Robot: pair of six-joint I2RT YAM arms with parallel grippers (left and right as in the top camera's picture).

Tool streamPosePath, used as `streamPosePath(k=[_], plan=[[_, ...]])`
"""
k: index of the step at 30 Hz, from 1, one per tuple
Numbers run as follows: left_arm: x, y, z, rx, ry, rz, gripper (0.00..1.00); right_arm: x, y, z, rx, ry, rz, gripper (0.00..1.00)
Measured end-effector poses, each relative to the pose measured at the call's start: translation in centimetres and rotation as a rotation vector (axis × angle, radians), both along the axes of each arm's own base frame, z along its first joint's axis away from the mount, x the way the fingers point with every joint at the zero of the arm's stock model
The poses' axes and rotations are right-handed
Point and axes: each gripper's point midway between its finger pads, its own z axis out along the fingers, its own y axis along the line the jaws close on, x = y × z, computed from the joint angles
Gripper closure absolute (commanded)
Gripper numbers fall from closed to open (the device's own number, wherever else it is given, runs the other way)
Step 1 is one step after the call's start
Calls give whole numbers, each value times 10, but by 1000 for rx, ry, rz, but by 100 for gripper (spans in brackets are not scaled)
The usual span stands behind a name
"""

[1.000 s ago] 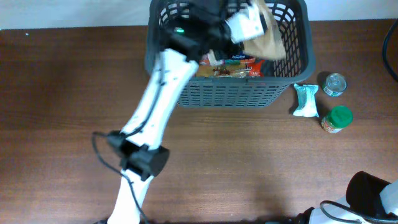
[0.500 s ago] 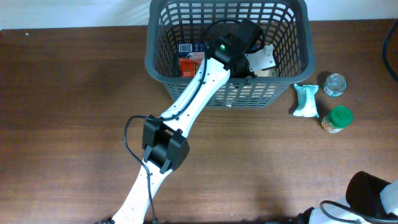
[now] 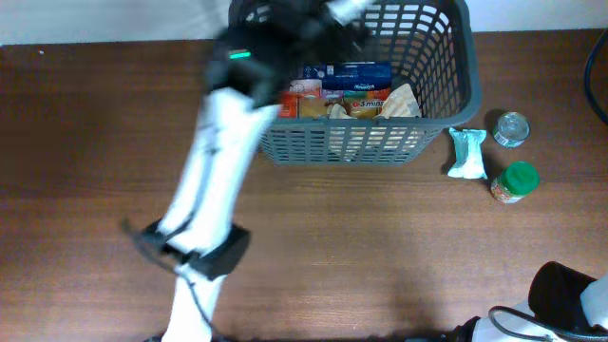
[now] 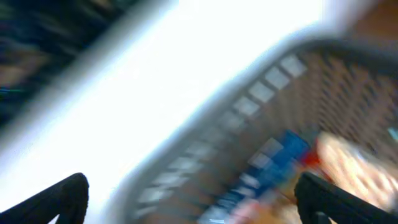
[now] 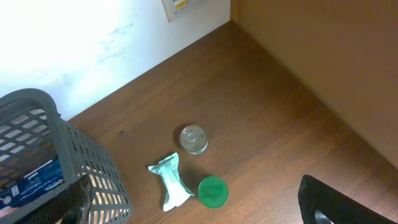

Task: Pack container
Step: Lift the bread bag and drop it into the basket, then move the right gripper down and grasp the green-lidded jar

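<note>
The green-lidded jar stands below on the tabletop, still outside the basket, so my right gripper comes down open around that jar next.
The container, a dark grey slotted basket, stands at the table's far edge. In it lie a blue box, red and orange packets and a tan bag. My left gripper is blurred by motion above the basket's back left part. In the left wrist view its jaws stand wide open with nothing between them, over the basket rim and the blue box. My right gripper is open and empty, high above the table right of the basket.
Right of the basket lie a mint green packet, a small metal can and a green-lidded jar; the right wrist view shows the packet, can and jar too. The right arm sits at the near right corner.
The left gripper carried the tan bag down into the basket, opened and let it go. It has since risen and swung to the basket's back left.
</note>
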Motion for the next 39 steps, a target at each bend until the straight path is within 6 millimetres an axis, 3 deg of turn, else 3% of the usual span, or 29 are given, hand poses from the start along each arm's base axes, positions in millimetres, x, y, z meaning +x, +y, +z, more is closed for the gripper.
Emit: streamPosePath(k=[3, 5, 7, 10, 15, 18, 21, 26, 29, 31, 39], plan=[[-31, 80, 78, -99, -140, 145, 3, 0, 0, 0, 0, 0, 0, 1], [-46, 123, 97, -129, -163, 248, 2, 0, 0, 0, 0, 0, 0, 1], [-52, 163, 95, -145, -136, 358, 2, 0, 0, 0, 0, 0, 0, 1], [-41, 214, 66, -172, -32, 522, 1, 1, 0, 1, -1, -4, 0, 1], [-5, 285, -14, -203, 192, 754, 1, 6, -3, 7, -17, -36, 0, 1], [1, 318, -61, -197, 326, 851, 1, 6, -3, -6, 10, 13, -4, 1], [-1, 332, -87, -189, 404, 896, 1, 9, -9, -39, 70, 123, -40, 1], [-2, 332, -119, -169, 502, 911, 1, 36, -26, -149, 213, 423, -79, 1], [-3, 331, -127, -162, 529, 910, 1, 47, -31, -220, 288, 578, -87, 1], [-3, 331, -128, -162, 531, 910, 1, 50, -31, -257, 319, 635, -87, 1], [-3, 331, -128, -165, 531, 911, 1, 51, -24, -329, 380, 678, -69, 0]])
